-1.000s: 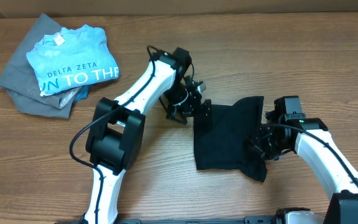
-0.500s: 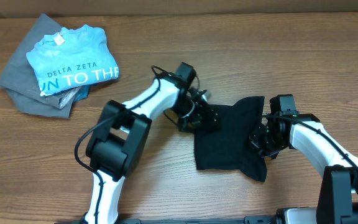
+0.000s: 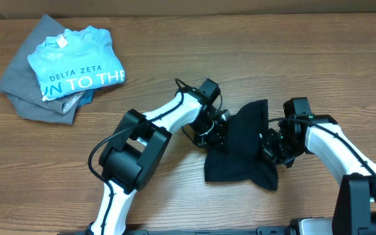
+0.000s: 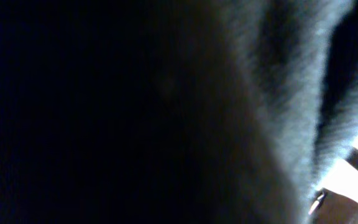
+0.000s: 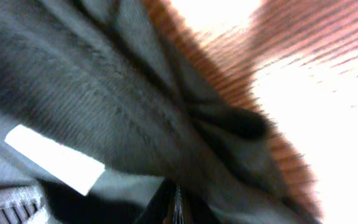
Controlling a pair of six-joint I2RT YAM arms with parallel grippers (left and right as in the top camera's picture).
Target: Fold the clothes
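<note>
I need to carry the black T-shirt next with my left gripper, up and outward to the left in the overhead view, onto the light blue tee point(image 3: 77, 63), where clothes lie stacked.
The clothes, a black T-shirt point(image 3: 243, 153), lie bunched on the wooden table right of centre. My left gripper point(image 3: 219, 136) sits at its left edge, shut on a fold of the fabric. In the left wrist view, dark cloth point(image 4: 278, 93) fills the picture and hides the fingers. My right gripper point(image 3: 271, 147) is at the shirt's right edge, shut and holding nothing. In the right wrist view, the closed fingertips point(image 5: 174, 208) are empty in front of black cloth, with the white neck label point(image 5: 55, 158) to their left.
A light blue printed tee point(image 3: 77, 62) lies on a grey garment point(image 3: 21, 91) at the back left. Bare wooden table point(image 3: 175, 196) runs in front of and behind the arms. A cardboard wall stands along the far edge.
My left gripper has moved right onto the shirt's left edge and shut, drawing that edge inward. My right gripper is shut empty at the right edge.
</note>
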